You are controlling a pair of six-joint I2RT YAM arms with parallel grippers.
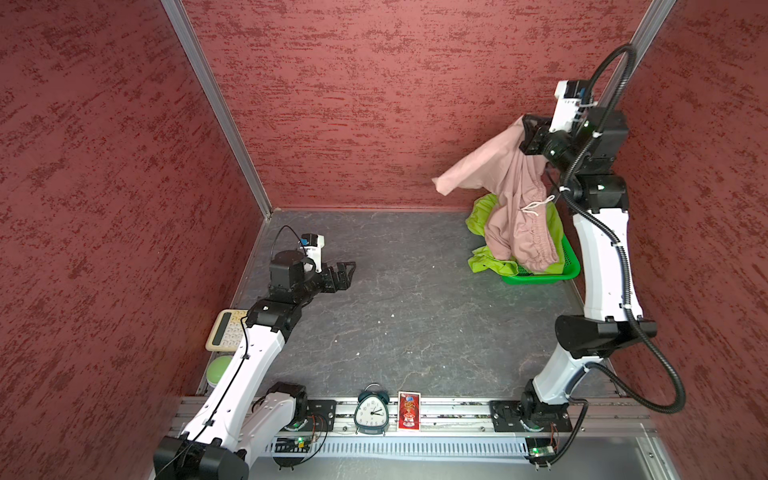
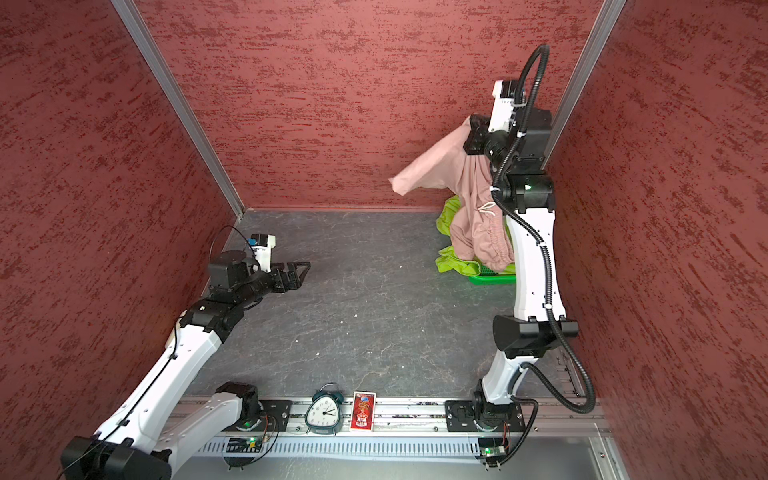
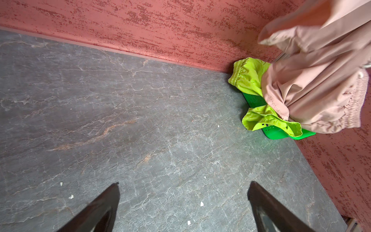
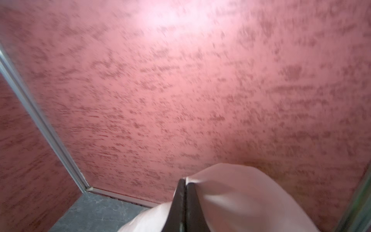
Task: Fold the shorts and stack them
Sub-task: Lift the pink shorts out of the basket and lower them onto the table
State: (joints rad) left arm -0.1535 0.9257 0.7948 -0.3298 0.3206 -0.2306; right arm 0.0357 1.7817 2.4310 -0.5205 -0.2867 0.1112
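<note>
My right gripper will swing down toward my left gripper and release the pink shorts on the bare tabletop below it, clear of the basket (image 1: 569,266).
My right gripper (image 1: 527,124) is raised high at the back right, shut on the dusty pink shorts (image 1: 509,199), which hang from it with waistband and white drawstring at the bottom. In the right wrist view the gripper (image 4: 185,181) pinches pink fabric (image 4: 230,200) between closed fingers. The pink shorts (image 2: 469,208) drape down onto the lime green shorts (image 1: 484,226), which spill out of the green basket (image 1: 569,266). The left wrist view shows the pink shorts (image 3: 313,90) above the lime green pair (image 3: 249,78). Over the left of the table, my left gripper (image 1: 349,272) is open and empty, as the left wrist view (image 3: 183,186) confirms.
A calculator (image 1: 226,328) and a green round object (image 1: 218,370) lie by the left arm. An alarm clock (image 1: 372,411) and a red card box (image 1: 409,411) stand on the front rail. Red walls close in on three sides of the grey table (image 1: 395,316).
</note>
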